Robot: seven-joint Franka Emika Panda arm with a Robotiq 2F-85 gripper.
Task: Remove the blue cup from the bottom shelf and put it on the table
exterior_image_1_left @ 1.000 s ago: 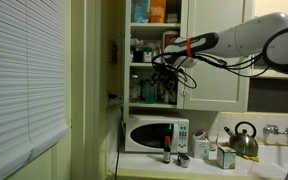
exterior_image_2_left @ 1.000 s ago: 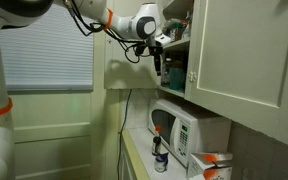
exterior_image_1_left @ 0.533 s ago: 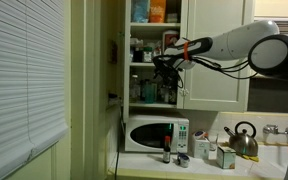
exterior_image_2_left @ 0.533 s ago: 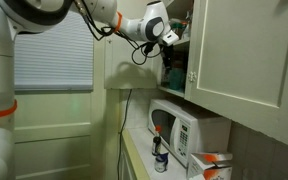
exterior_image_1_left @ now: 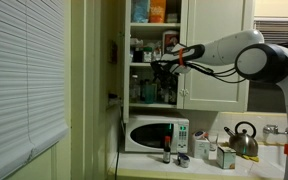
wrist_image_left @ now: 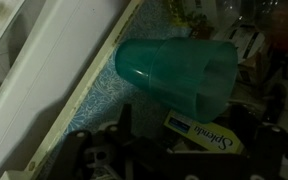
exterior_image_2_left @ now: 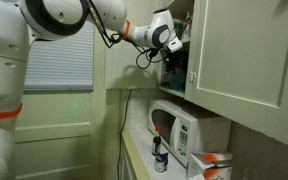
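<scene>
My gripper's open fingers stop short of the blue cup's near side (wrist_image_left: pixel 176 98) just below. My gripper will move down next until its fingers are around that side of the cup.
The blue cup (wrist_image_left: pixel 179 72) fills the middle of the wrist view, teal and plain, standing on the speckled liner of the bottom shelf (wrist_image_left: pixel 89 95). My gripper (wrist_image_left: pixel 197 112) is open, its dark fingers on either side just short of the cup and not touching it. In both exterior views the gripper (exterior_image_1_left: pixel 161 68) (exterior_image_2_left: pixel 174 38) reaches into the open cabinet above the bottom shelf (exterior_image_1_left: pixel 154 103). The cup is visible there, just below the gripper. The table (exterior_image_1_left: pixel 276 166) (exterior_image_2_left: pixel 142 160) lies below.
A yellow Splenda box (wrist_image_left: pixel 206 136) lies by the cup, bottles behind it. A white microwave (exterior_image_1_left: pixel 156 134) (exterior_image_2_left: pixel 180 131), a red-capped bottle (exterior_image_1_left: pixel 167 151), small boxes and a steel kettle (exterior_image_1_left: pixel 244 140) stand on the table. An open cabinet door (exterior_image_2_left: pixel 249 55) hangs close.
The arm has stretched further into the cabinet and the gripper has moved deeper among the shelf items. The gripper stays open and nothing has been taken hold of.
</scene>
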